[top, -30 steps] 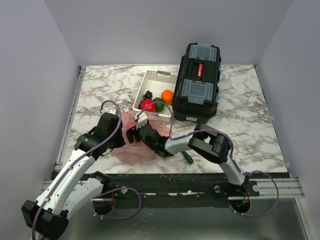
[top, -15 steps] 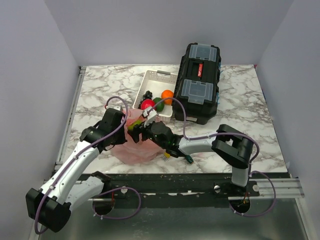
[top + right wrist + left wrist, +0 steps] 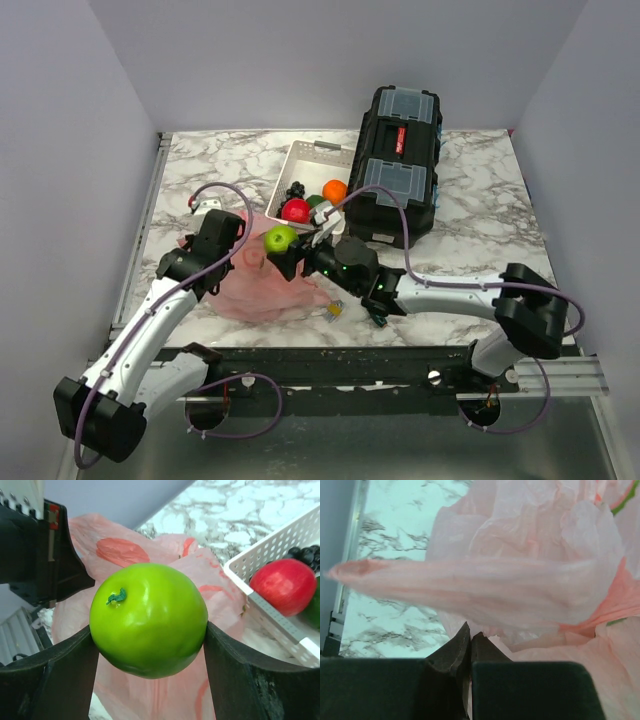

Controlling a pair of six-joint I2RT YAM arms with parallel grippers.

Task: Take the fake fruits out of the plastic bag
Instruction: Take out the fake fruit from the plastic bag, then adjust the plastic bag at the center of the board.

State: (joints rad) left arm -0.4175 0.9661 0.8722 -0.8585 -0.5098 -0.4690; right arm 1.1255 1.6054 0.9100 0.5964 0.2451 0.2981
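The other fruits crowd the near half of the tray, so my right gripper will next carry the light yellow-green fruit (image 3: 280,238) outward, then down into the tray's empty far end (image 3: 321,165), and let go of it.
My right gripper (image 3: 283,247) is shut on the light yellow-green fruit (image 3: 280,238), also seen in the right wrist view (image 3: 148,619), and holds it in the air above the pink plastic bag (image 3: 262,288). My left gripper (image 3: 197,240) is shut on a fold of the bag (image 3: 485,595) and lifts that edge. The red fruit (image 3: 295,210), dark green fruit (image 3: 317,203) and orange fruit (image 3: 335,190) lie in the white tray (image 3: 308,157). The red fruit (image 3: 286,586) also shows in the right wrist view.
A cluster of black grapes (image 3: 296,189) lies in the tray beside the red fruit. A black toolbox (image 3: 394,164) stands right of the tray. A small green-and-yellow object (image 3: 333,310) lies on the marble near the bag's right edge.
My right gripper has come up out of the bag with the yellow-green fruit and moved toward the tray. My left gripper has lifted the bag's edge up and back.
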